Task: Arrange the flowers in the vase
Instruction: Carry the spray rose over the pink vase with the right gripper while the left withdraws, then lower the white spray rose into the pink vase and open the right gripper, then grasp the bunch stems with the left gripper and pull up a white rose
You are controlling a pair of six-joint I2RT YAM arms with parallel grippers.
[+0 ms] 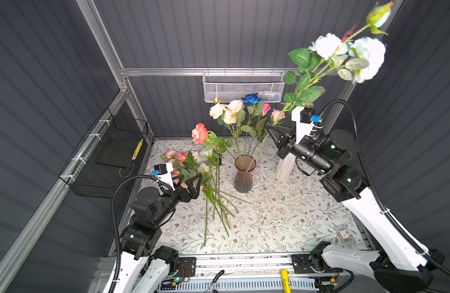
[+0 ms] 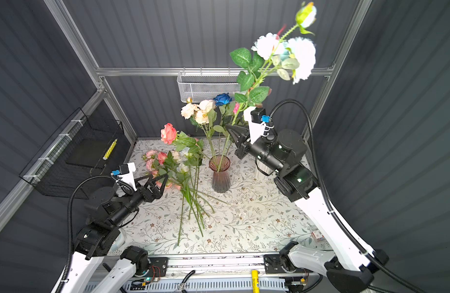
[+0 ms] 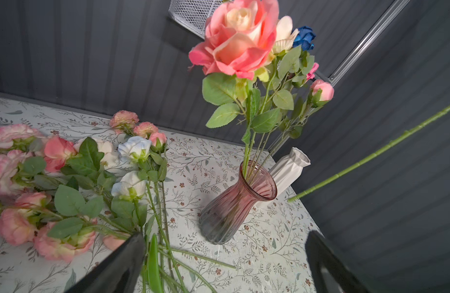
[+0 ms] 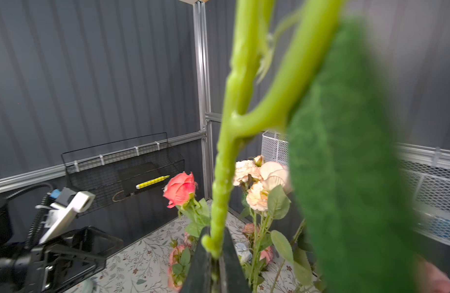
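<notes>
I will next carry the slanting stem over the vase opening (image 1: 245,163) below my right gripper, toward the pile of flowers. Then I will tilt the stem more upright, lower it in and let go.
A ribbed pink glass vase (image 1: 245,175) (image 2: 220,175) (image 3: 234,203) stands mid-table and holds cream, dark blue and pink flowers (image 1: 234,109). A big coral rose (image 1: 200,133) (image 3: 239,40) leans left of them; in the left wrist view its stem runs into the vase mouth. More flowers (image 1: 190,162) (image 3: 66,177) lie in a pile left of the vase. My left gripper (image 1: 189,177) (image 2: 159,175) (image 3: 222,243) is open beside that pile, holding nothing. My right gripper (image 1: 268,126) (image 2: 228,126) (image 4: 215,253) is shut on the stem of a white spray (image 1: 350,53), held high to the right of the vase.
A white ribbed vase (image 1: 284,165) (image 3: 290,167) stands right of the glass one, under the right arm. A white mesh basket (image 1: 244,87) hangs on the back wall. A black wire basket (image 1: 112,152) with a yellow marker (image 1: 138,149) hangs on the left wall. A small box (image 1: 344,234) lies front right.
</notes>
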